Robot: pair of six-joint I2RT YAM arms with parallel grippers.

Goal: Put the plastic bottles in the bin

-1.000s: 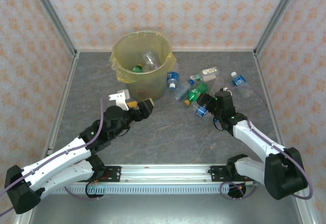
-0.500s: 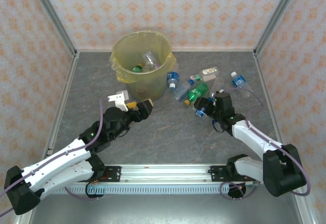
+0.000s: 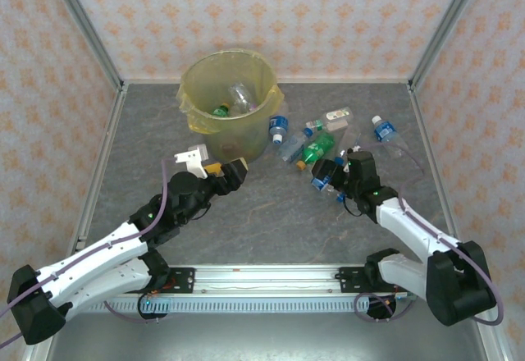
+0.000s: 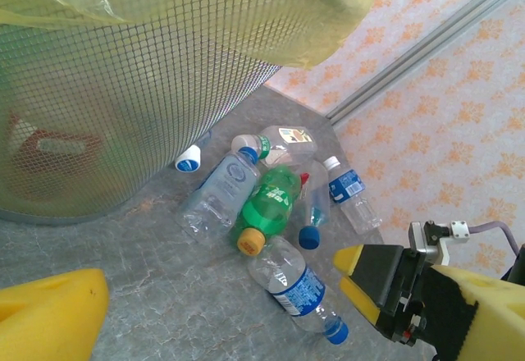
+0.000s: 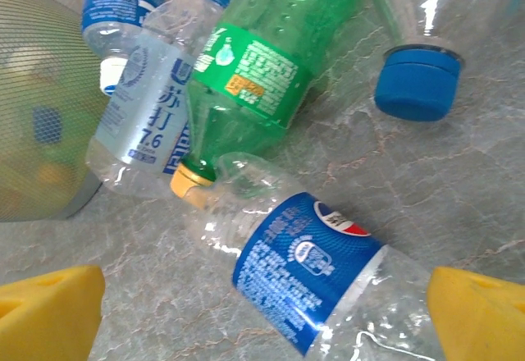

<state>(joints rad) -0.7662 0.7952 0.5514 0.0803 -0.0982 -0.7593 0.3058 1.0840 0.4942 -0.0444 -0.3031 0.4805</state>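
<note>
I will move my right gripper back and down next and turn it along the blue-labelled bottle, onto the bottle's blue end with the cap point(image 5: 398, 324).
The bin point(image 3: 197, 82), a yellowish mesh bucket lined with a yellow bag, stands at the back left and holds a few bottles point(image 3: 234, 98). Several plastic bottles lie in a pile to its right: a green one with an orange cap point(image 3: 316, 148), clear blue-labelled ones point(image 3: 279, 127), and one apart point(image 3: 384, 135). My right gripper point(image 3: 332, 174) is open low over a clear blue-labelled bottle point(image 5: 308, 271), which lies between its yellow fingertips point(image 5: 49, 312) untouched. The green bottle point(image 5: 262, 57) lies just beyond. My left gripper point(image 3: 215, 164) is open and empty, in front of the bin point(image 4: 123, 90).
The bin's mesh wall is close on the left gripper's left side. Metal frame posts and patterned walls close off the table point(image 3: 271, 213) at the back and sides. The right gripper point(image 4: 385, 287) shows near the pile in the left wrist view.
My right gripper has shifted a little nearer and lower over the blue-labelled bottle. The left arm has hardly moved.
</note>
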